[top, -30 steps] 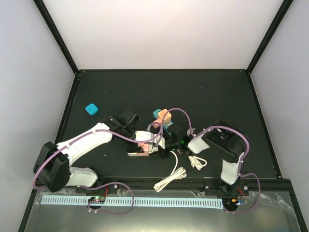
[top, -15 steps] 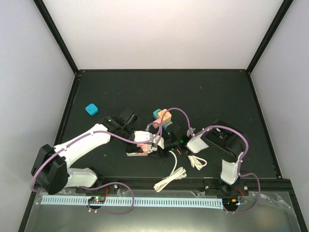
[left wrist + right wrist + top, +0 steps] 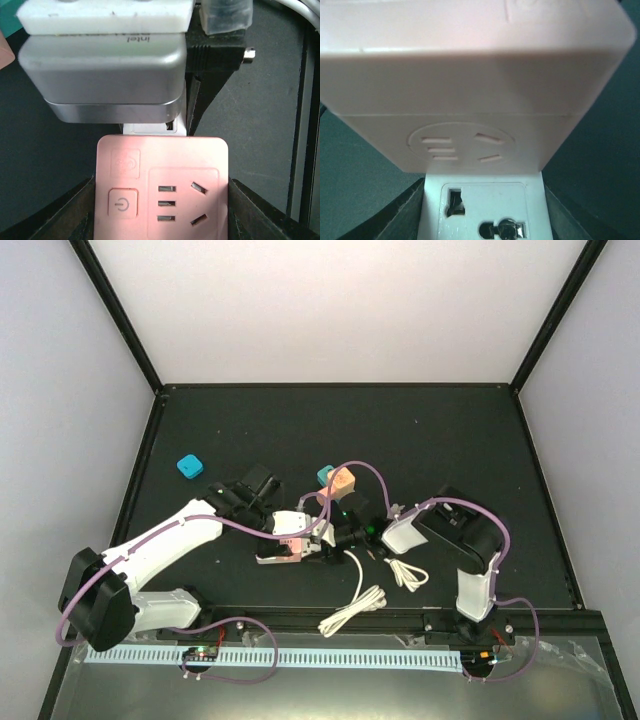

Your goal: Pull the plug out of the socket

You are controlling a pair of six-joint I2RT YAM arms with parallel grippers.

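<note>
Next, my left gripper will lift, move left in the top view and lower to release the pink cube on the tabletop near the teal block, where it's clear.
A pink socket cube with a power button sits between my left gripper's fingers, which are shut on its sides. A white power strip sits against the pink socket and is held between the fingers of my right gripper, which is shut on it. A small strip of the power strip shows above the socket in the left wrist view. In the top view the left gripper and right gripper meet at the pink socket near the table's middle front.
A white cable lies in front of the grippers, with a coil to its right. A second pink and teal block sits just behind them. A teal block lies at the left. Purple arm cables loop overhead.
Both grippers, joined at the socket and power strip, have shifted a little to the left. The right gripper has followed the left. The power strip still sits against the socket.
</note>
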